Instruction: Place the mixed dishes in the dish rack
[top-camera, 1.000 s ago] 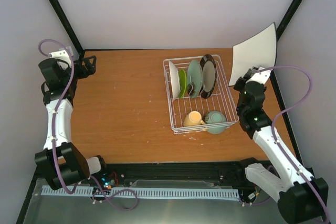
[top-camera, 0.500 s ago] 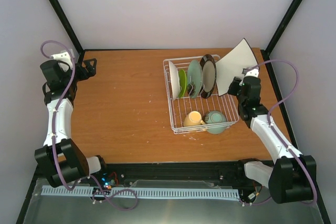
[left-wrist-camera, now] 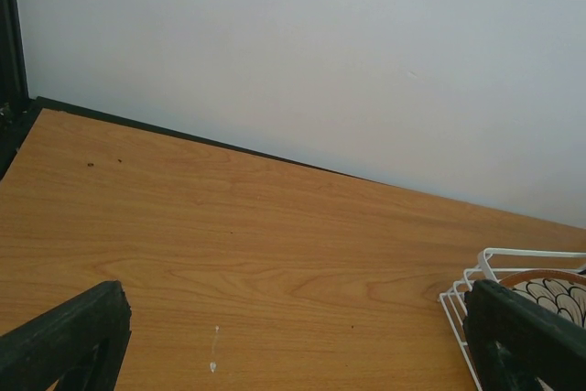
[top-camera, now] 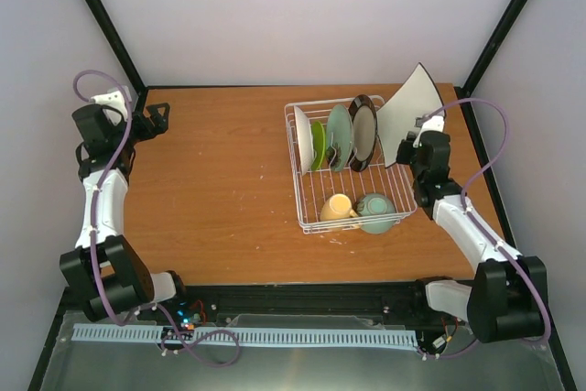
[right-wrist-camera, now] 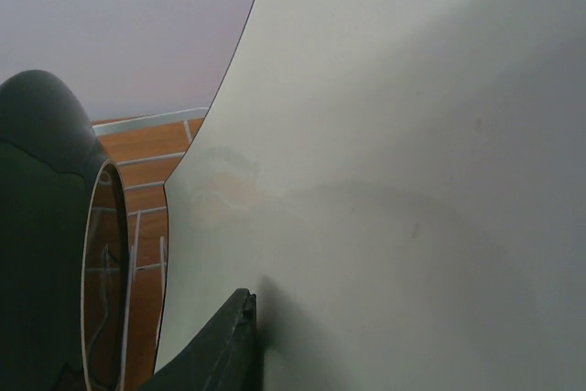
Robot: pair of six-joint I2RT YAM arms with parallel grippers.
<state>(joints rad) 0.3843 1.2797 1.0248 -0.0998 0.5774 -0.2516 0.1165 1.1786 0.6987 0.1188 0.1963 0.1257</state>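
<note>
I will move my right gripper to the left in the top view and down next, and release its plate in the slot (right-wrist-camera: 146,243) beside the dark-rimmed plate, because that slot is empty.
The white wire dish rack (top-camera: 399,199) stands right of the table's middle. In its far half a white plate (top-camera: 301,139), a lime-green plate (top-camera: 318,144), a pale green plate (top-camera: 339,135) and the dark-rimmed plate (top-camera: 363,132) stand upright. A yellow mug (top-camera: 336,207) and a mint-green bowl (top-camera: 375,211) sit in its near half. My right gripper (top-camera: 419,141) is shut on the white square plate (top-camera: 407,116), held on edge over the rack's far right corner. In the right wrist view the plate (right-wrist-camera: 412,180) fills the frame, one finger (right-wrist-camera: 220,345) against it. My left gripper (top-camera: 156,118) is open and empty.
The dark-rimmed plate (right-wrist-camera: 46,226) stands close to the left of the held plate. Black frame posts (top-camera: 101,20) rise at the far corners against pale walls. The rack's corner (left-wrist-camera: 467,288) shows in the left wrist view, with bare wood table (left-wrist-camera: 275,226) before it.
My right gripper has carried the white square plate left from the far right corner to the rack's right edge, turning it more upright. The left arm has barely moved.
</note>
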